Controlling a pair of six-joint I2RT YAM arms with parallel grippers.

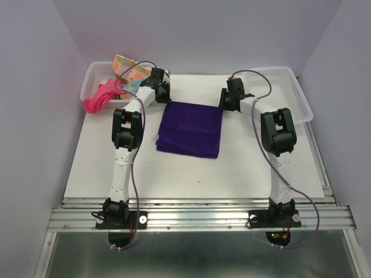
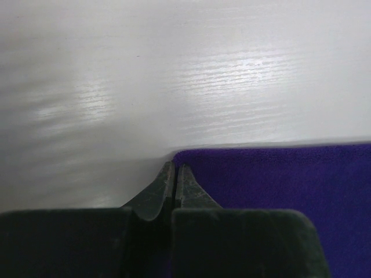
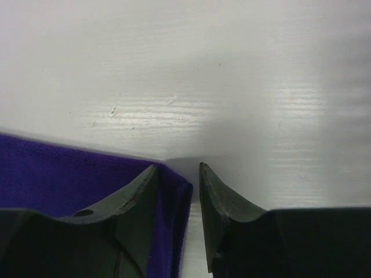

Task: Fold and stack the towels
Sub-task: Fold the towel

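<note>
I should lift the pinched far corner with my left gripper, carry it back and lower it at the flat purple towel's near corner to release it.
A dark purple towel lies folded flat in the middle of the white table. My left gripper is down at its far left corner. In the left wrist view this gripper is shut, with the corner of the purple towel pinched at the fingertips. My right gripper is at the far right corner. In the right wrist view the right gripper is open and straddles the edge of the towel: one finger rests on the cloth, the other on bare table.
A white mesh basket at the back left holds an orange-patterned towel, and a bright pink towel hangs over its rim. A second white basket stands at the back right.
</note>
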